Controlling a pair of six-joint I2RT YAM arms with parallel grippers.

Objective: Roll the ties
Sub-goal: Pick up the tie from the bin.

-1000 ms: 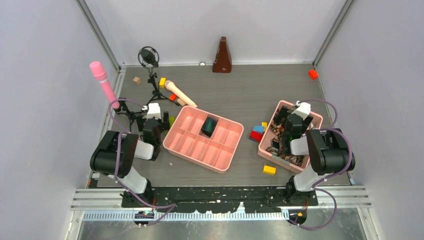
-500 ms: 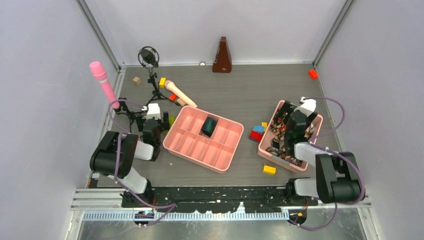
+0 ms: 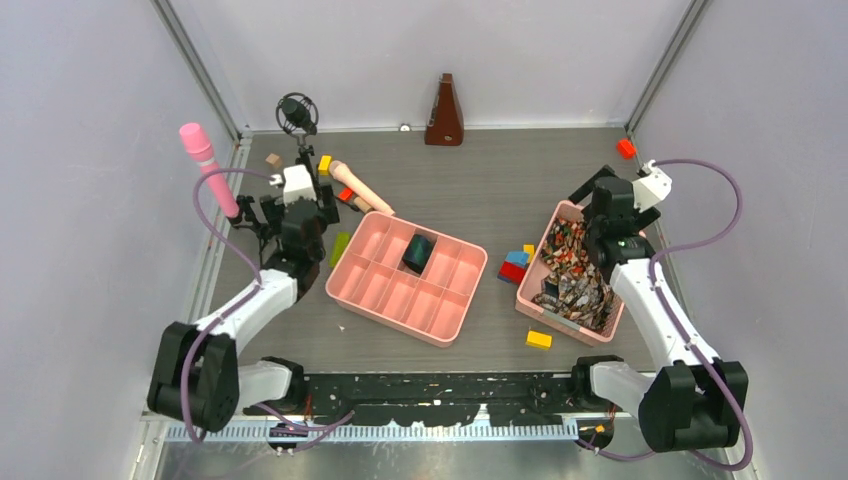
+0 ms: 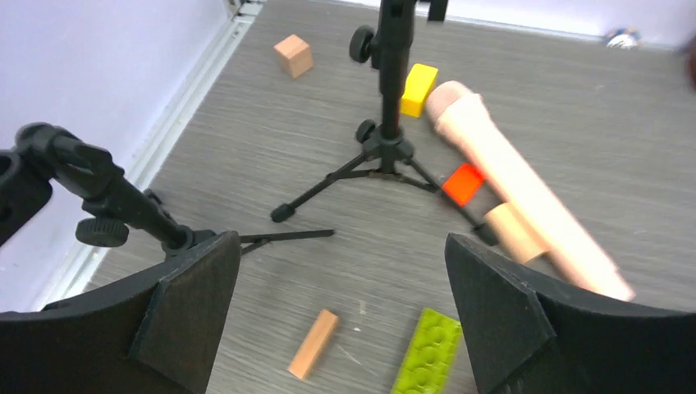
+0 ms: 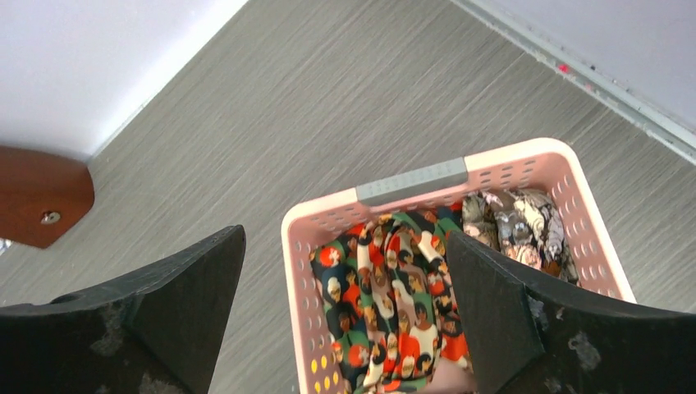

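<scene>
I should move my right gripper left in the top view, then down into the basket (image 3: 531,285) onto the red-and-green printed tie's uncovered long folds.
Several ties (image 3: 575,275) with a busy red, orange, white and green print lie bunched in a pink basket (image 3: 531,285) at the right. In the right wrist view the ties (image 5: 394,304) fill the basket (image 5: 410,182) below me. My right gripper (image 3: 598,205) is open and empty above the basket's far end, its fingers (image 5: 189,287) wide apart and touching nothing. A dark roll (image 3: 418,252) sits in one compartment of the pink divided tray (image 3: 450,315). My left gripper (image 3: 300,205) is open and empty left of the tray; its fingers (image 4: 193,304) hang above the floor.
A black microphone tripod (image 4: 386,139), a beige microphone (image 4: 525,197), a lime brick (image 4: 427,357), a wooden stick (image 4: 313,343) and small blocks lie ahead of the left gripper. A pink microphone (image 3: 208,165) stands far left. A brown metronome (image 3: 445,112) stands at the back. Blocks (image 3: 515,265) lie between tray and basket.
Both arms have unfolded and reached away from their bases. The right gripper rose out of the basket towards its far end. The left gripper moved towards the tripod.
</scene>
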